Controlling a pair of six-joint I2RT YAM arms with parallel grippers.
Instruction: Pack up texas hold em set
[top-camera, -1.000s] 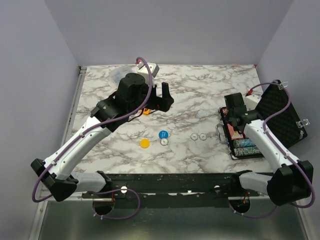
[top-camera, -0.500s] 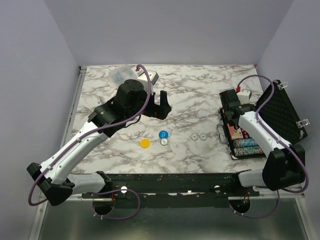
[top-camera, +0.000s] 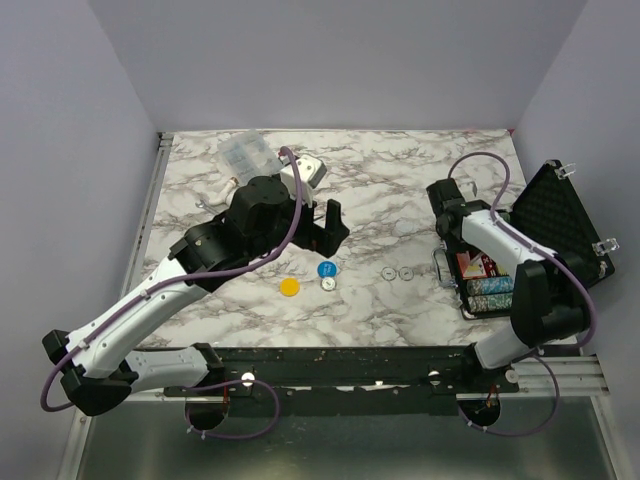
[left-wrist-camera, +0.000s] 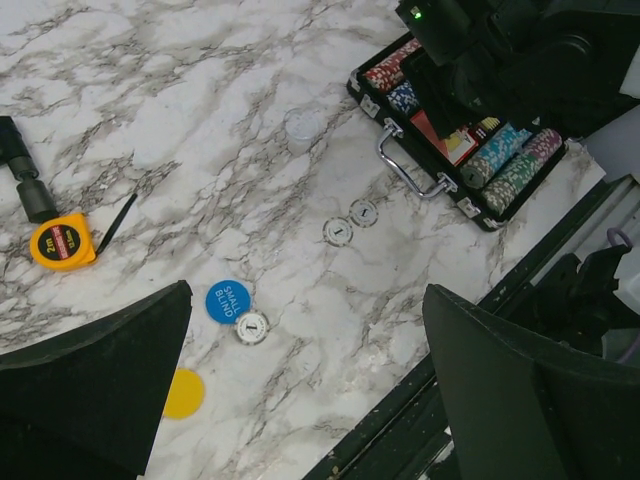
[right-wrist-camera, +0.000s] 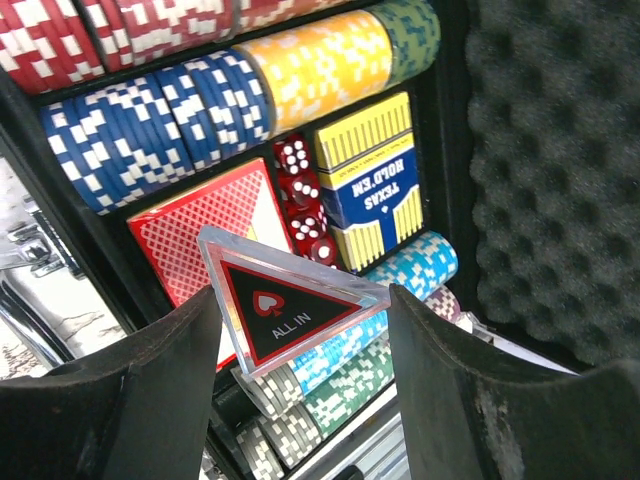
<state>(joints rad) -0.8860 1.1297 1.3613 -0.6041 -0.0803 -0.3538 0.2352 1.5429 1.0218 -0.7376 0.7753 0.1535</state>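
The robot's right gripper needs to move toward the case handle and keep the black triangle over the red card box (top-camera: 473, 267) (right-wrist-camera: 212, 236). The flat top of that box is empty between the chip rows.
The black briefcase (top-camera: 497, 304) lies open at the table's right edge, foam lid (right-wrist-camera: 550, 150) raised, chip rows (right-wrist-camera: 200, 110) inside beside a red card box (right-wrist-camera: 195, 235). My right gripper (right-wrist-camera: 300, 330) hangs just above the chips, shut on the black triangle (right-wrist-camera: 285, 305) marked ALL IN. A blue disc (top-camera: 326, 269), a yellow disc (top-camera: 289, 287) and a white disc (top-camera: 328, 283) lie mid-table, with two more white discs (left-wrist-camera: 338, 231) toward the case. My left gripper (left-wrist-camera: 308, 290) hovers open above them, holding nothing.
An orange tape measure (left-wrist-camera: 62, 242) and a black cylinder (left-wrist-camera: 25, 180) lie behind the discs. A clear plastic compartment box (top-camera: 245, 153) sits at the back left. The case handle (left-wrist-camera: 410, 170) faces the table's middle.
My left gripper has swung nearer, toward the loose discs. The right wrist has drawn back and left while still holding the triangle over the case.
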